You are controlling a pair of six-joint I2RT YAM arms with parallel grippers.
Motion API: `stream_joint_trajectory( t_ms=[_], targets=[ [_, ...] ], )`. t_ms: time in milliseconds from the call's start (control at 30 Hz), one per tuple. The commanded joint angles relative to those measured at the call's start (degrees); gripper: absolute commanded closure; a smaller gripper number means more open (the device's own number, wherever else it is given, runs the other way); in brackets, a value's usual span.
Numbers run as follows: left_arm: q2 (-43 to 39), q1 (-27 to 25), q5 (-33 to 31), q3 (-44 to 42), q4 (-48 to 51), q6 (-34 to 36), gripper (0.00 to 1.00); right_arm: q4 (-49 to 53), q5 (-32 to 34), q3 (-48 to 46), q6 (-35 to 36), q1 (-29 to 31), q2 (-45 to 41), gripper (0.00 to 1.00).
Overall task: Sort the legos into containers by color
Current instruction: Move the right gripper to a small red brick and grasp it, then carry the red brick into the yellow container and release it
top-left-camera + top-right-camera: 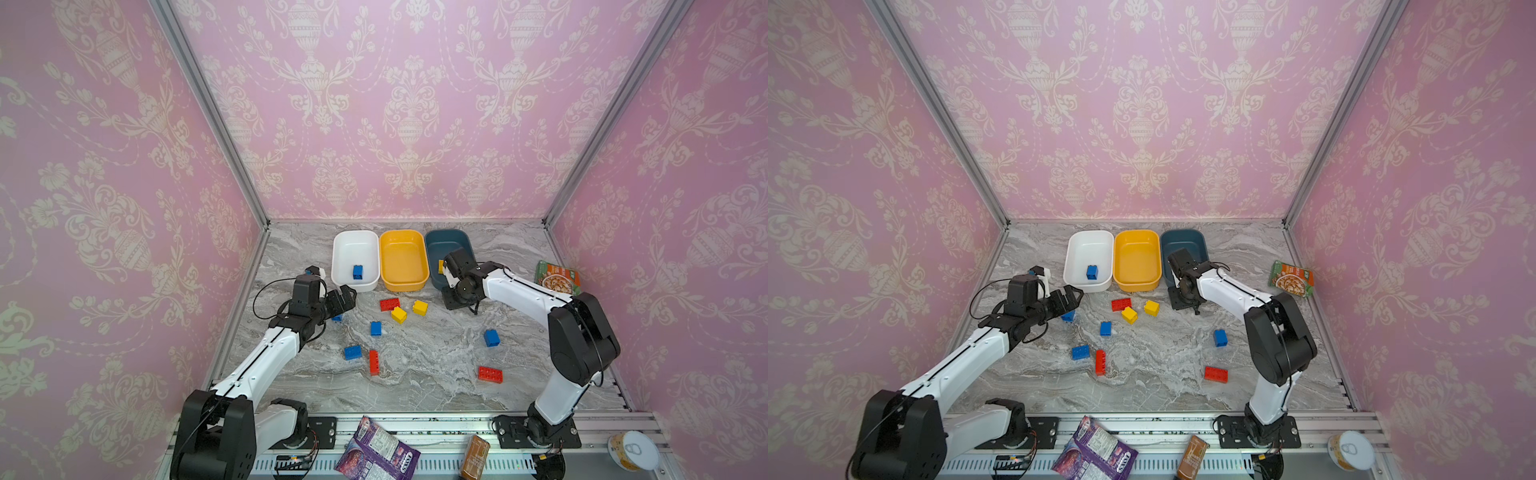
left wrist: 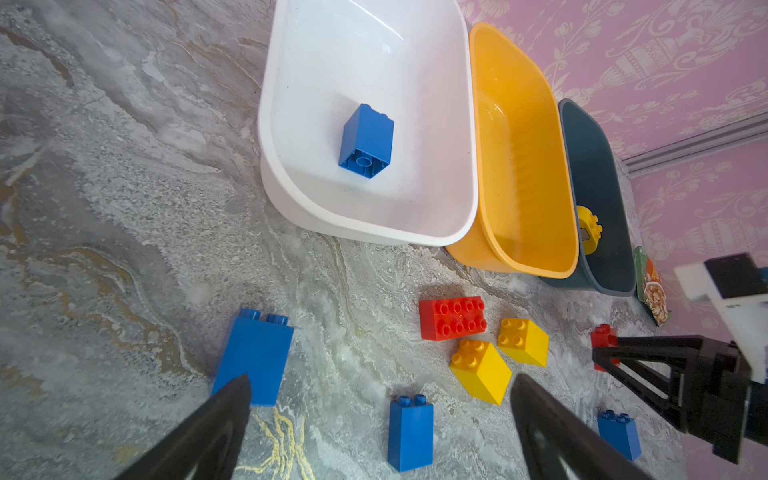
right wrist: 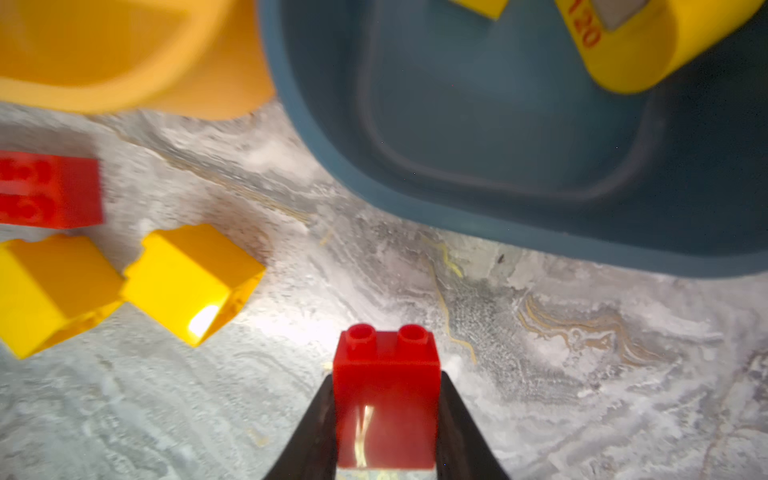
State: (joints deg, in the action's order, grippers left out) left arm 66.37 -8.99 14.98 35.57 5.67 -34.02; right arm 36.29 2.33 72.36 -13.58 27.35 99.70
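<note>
The yellow-orange container (image 3: pixel 80 40) is empty, so next I will raise my right gripper up and outward over its near end and let go of the small red lego (image 3: pixel 386 399).
My right gripper (image 3: pixel 386 376) is shut on a small red lego (image 3: pixel 386 399), just above the table in front of the teal container (image 3: pixel 498 124), which holds a yellow lego (image 1: pixel 440 266). In a top view the right gripper (image 1: pixel 449 301) points down and hides its brick. My left gripper (image 2: pixel 380 380) stands open with nothing between its fingers, above a blue lego (image 2: pixel 253 361), near the white container (image 1: pixel 338 249) with one blue lego (image 1: pixel 357 272) inside. The yellow-orange container (image 1: pixel 403 286) between them is empty. Red (image 1: pixel 389 304), yellow (image 1: pixel 399 314) and blue (image 1: pixel 375 328) legos lie loose on the table.
A green snack packet (image 1: pixel 557 277) lies at the right wall. On the front rail lie a purple packet (image 1: pixel 376 453), a brown packet (image 1: pixel 475 457) and a round can (image 1: pixel 633 451). More legos sit mid-table: blue (image 1: pixel 491 337), red (image 1: pixel 490 374), red (image 1: pixel 374 362).
</note>
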Motion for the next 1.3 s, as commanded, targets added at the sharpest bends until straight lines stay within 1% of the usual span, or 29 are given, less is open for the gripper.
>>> stream_joint_trajectory(
  t_ms=[0,133,367,733,900,933,967,1000,1033,1100,1167,1267],
  targets=[
    [-0.89,0.56,1.10,-0.89,-0.67,-1.02,0.01,2.03,-0.83,4.33,-1.42,1.66,-2.50,0.71],
    [-0.86,0.51,1.36,-1.23,-1.23,-1.28,0.01,1.45,-1.69,8.55,-1.80,2.61,-1.24,0.71],
    [-1.87,0.50,1.39,-1.65,-1.01,-1.41,0.01,-1.42,-2.33,16.15,-1.89,3.05,5.24,0.72],
    [-2.91,0.65,0.84,-1.30,0.98,-0.75,0.01,-1.81,-3.10,29.78,-1.09,3.45,20.53,0.72],
    [-2.98,0.78,0.57,-0.94,1.66,-0.60,0.01,-0.72,-3.12,33.56,-0.77,3.50,24.84,0.71],
    [-2.91,0.80,0.57,-0.95,1.70,-0.53,0.01,-0.53,-3.17,34.02,-0.71,3.49,25.35,0.69],
    [-2.87,0.79,0.53,-0.94,1.64,-0.55,0.01,-0.37,-3.13,34.33,-0.66,3.51,25.75,0.65],
    [-2.91,0.79,0.49,-0.90,1.73,-0.61,0.01,-0.17,-3.21,34.60,-0.57,3.54,25.95,0.57],
    [-2.91,0.75,0.49,-0.93,1.85,-0.59,0.01,-0.08,-3.36,34.82,-0.44,3.50,26.13,0.51],
    [-2.91,0.80,0.41,-0.86,1.99,-0.53,0.01,0.00,-3.32,34.79,-0.47,3.50,26.12,0.44],
    [-2.91,0.73,0.32,-0.68,2.14,-0.56,0.01,0.09,-3.21,34.82,-0.31,3.56,25.95,0.40],
    [-2.77,0.74,0.31,-0.53,2.17,-0.50,0.01,0.18,-3.21,34.76,-0.25,3.52,25.60,0.40]
  ],
)
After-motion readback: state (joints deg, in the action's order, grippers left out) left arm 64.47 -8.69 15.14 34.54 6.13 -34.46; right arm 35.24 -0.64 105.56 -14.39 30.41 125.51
